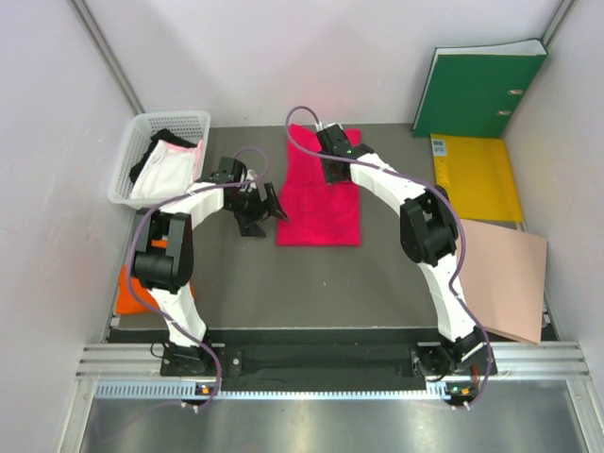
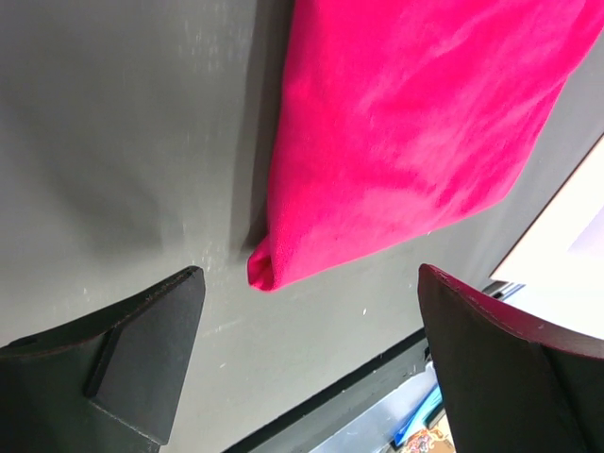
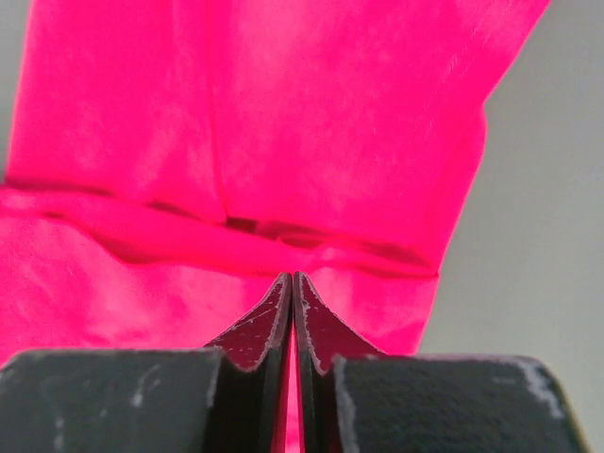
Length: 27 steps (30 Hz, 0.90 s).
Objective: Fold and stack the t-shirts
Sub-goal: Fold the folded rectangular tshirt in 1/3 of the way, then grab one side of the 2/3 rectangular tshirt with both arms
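Note:
My left gripper will descend right in the top view to the shirt's near corner, beyond its open fingers, and close.
A bright magenta-red t-shirt (image 1: 319, 215) lies folded into a long strip in the middle of the table. My right gripper (image 1: 334, 176) is over its far half, jaws shut; in the right wrist view the closed gripper (image 3: 293, 279) points at a cross fold in the shirt (image 3: 311, 123). My left gripper (image 1: 268, 211) is open and empty just left of the shirt's near left corner (image 2: 267, 271), which lies beyond the gap of the gripper (image 2: 309, 283). An orange folded shirt (image 1: 127, 294) lies at the near left, partly hidden by the left arm.
A white basket (image 1: 175, 117) at the far left holds a whitish-pink garment (image 1: 166, 172) and a black one (image 1: 166, 140). A green binder (image 1: 477, 90), a yellow folder (image 1: 477, 176) and a tan paper sheet (image 1: 506, 279) are on the right.

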{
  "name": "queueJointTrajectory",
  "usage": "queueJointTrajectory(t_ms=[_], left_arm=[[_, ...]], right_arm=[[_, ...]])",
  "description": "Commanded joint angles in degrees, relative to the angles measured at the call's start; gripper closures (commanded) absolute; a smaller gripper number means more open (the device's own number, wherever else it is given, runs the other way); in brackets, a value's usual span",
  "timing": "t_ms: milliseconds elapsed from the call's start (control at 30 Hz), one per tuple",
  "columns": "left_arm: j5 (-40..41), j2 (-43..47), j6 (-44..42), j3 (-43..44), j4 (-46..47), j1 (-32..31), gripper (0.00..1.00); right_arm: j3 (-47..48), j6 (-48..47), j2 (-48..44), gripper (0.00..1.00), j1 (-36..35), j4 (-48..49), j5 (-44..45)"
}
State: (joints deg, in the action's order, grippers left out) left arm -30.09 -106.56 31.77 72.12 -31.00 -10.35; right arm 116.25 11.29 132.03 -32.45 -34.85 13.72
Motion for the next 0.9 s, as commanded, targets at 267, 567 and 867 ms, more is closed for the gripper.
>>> queueJointTrajectory(t_ms=[267,567,867], left_arm=[[-0.1,4.2,3.8,-9.7,10.8,-1.1,0.01],[0.3,-1.0,6.1,-10.0,15.0,-3.6,0.17],[0.6,-3.7,7.1,-8.4,15.5,-4.3,0.74]], right_arm=[[-29.0,14.7,-25.4,0.37,13.9,4.9,-19.2],[-43.3,18.5,-26.5,0.34,18.6,4.2,-35.6],[-44.2,22.8,-20.1,0.36,16.3,2.9,-45.0]])
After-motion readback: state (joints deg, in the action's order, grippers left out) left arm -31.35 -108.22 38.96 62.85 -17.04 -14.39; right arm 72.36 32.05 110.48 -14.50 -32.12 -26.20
